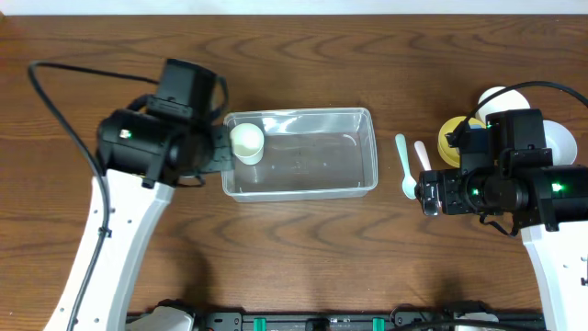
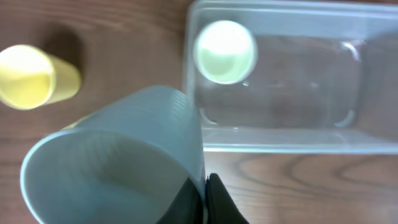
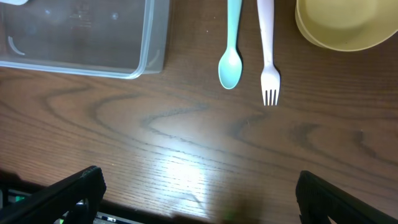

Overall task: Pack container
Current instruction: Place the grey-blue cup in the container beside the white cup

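The spot beside the pale green cup is empty, so the robot's left gripper should go over the container's near corner (image 2: pixel 217 109) and come down to let go of the light blue cup (image 2: pixel 118 162) there.
The clear rectangular container (image 1: pixel 367 175) lies mid-table, and a pale green cup (image 1: pixel 246 142) stands upright in its left end. My left gripper (image 2: pixel 205 182) is shut on the rim of a light blue cup (image 2: pixel 118 162), pinching its wall just outside the container's (image 2: pixel 280 148) near corner. The pale green cup (image 2: pixel 225 51) shows inside the tub in that view. In the overhead view the left arm (image 1: pixel 156 138) hides the blue cup. My right gripper (image 3: pixel 199 182) hangs open over bare wood, right of the container (image 3: pixel 149 62), with nothing between its fingers.
A teal spoon (image 1: pixel 404 165) and a pink fork (image 1: pixel 422 154) lie side by side right of the container. Behind the right arm sit a yellow bowl (image 1: pixel 453 129) and white dishes (image 1: pixel 501 99). A yellow cup (image 2: pixel 34 76) stands on the table left of the container.
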Motion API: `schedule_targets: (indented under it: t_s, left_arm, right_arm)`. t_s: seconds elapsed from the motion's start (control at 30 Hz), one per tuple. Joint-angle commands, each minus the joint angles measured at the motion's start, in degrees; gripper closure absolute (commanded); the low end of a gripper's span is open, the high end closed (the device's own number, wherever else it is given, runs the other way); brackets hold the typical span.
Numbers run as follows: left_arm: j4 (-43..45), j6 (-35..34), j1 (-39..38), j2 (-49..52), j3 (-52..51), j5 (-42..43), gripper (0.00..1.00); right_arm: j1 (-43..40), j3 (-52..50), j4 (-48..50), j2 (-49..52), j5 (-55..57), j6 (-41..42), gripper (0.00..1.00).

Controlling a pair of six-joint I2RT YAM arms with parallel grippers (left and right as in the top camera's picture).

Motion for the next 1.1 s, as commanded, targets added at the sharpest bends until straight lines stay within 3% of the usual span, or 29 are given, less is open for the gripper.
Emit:
schedule_targets:
  t_s: [0.0,0.23,0.63,1.07]
  left_arm:
    - [-0.3,1.4,-3.5,2.7,0.3,-0.2,0.94]
    - [0.0,1.4,-8.2,11.5,0.2,-0.3,0.94]
    - [3.7,2.1,-8.3,23.5,0.2,-0.3,0.94]
    - [5.7,2.1,-8.3,27.0,-2.9,-0.3,0.94]
  right_arm:
    - [-0.4,1.0,0.1,0.0,0.2,0.6,0.01]
    - [-0.4,1.0,0.2,0.0,0.2,0.6,0.01]
    - [-0.4,1.0,-0.1,0.0,0.2,0.6,0.01]
    - [-0.4,1.0,-0.3,0.0,0.2,0.5,0.01]
